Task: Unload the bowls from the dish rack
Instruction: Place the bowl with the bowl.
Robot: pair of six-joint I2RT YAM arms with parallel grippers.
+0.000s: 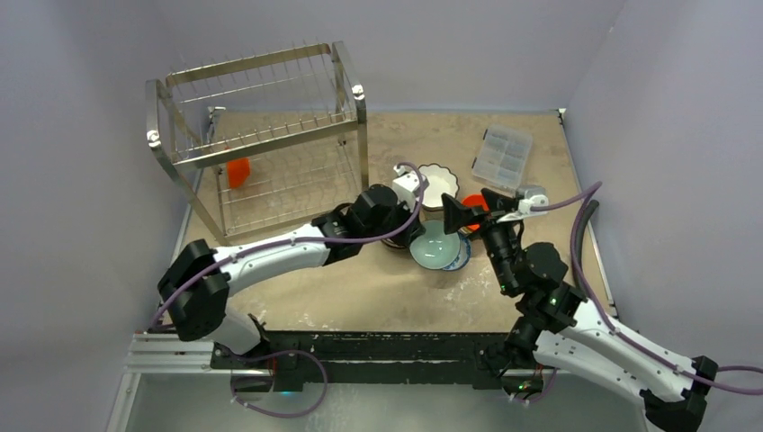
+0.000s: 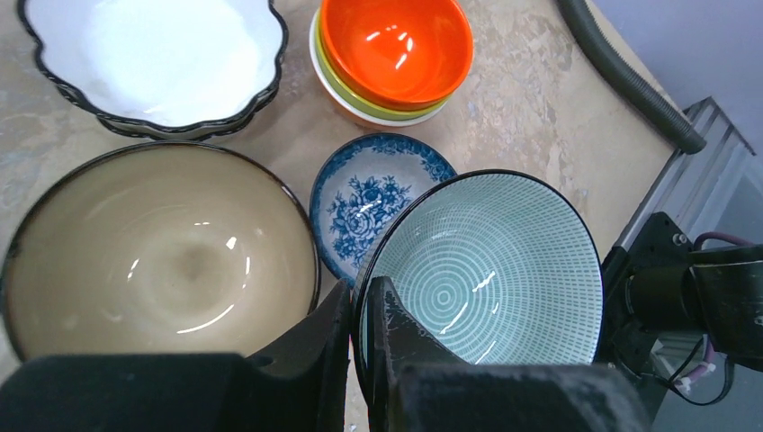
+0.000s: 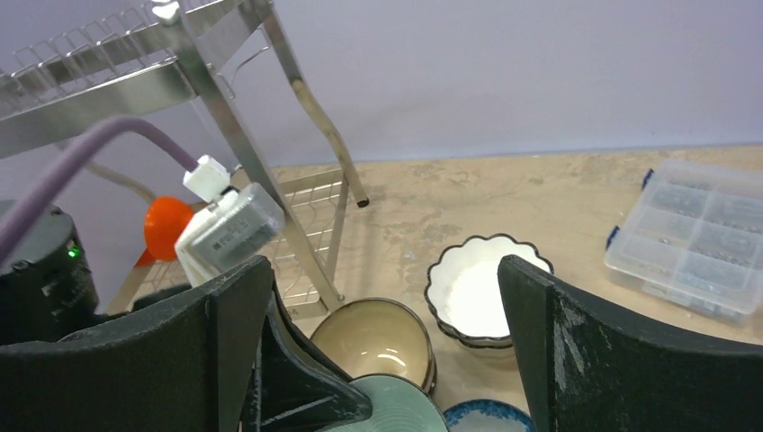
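Observation:
I will move my left gripper to the right in the top view next and lower the teal bowl (image 1: 438,245) into the blue-patterned bowl (image 2: 369,202), which is empty.
My left gripper (image 2: 360,310) is shut on the near rim of a teal bowl (image 2: 490,270), one finger inside and one outside. The teal bowl leans tilted over a blue-patterned bowl (image 2: 369,202). Beside them stand a tan bowl (image 2: 162,252), a white scalloped bowl (image 2: 157,58) and an orange bowl (image 2: 396,45) stacked on others. My right gripper (image 1: 474,209) hovers open just right of the teal bowl (image 1: 438,245), holding nothing. The dish rack (image 1: 261,135) stands at the far left, with one orange bowl (image 1: 237,171) on its lower tier.
A clear plastic compartment box (image 1: 502,155) lies at the far right of the table. A grey hose (image 2: 621,72) runs along the table's right side. The rack's leg (image 3: 306,207) stands close to the tan bowl (image 3: 373,340).

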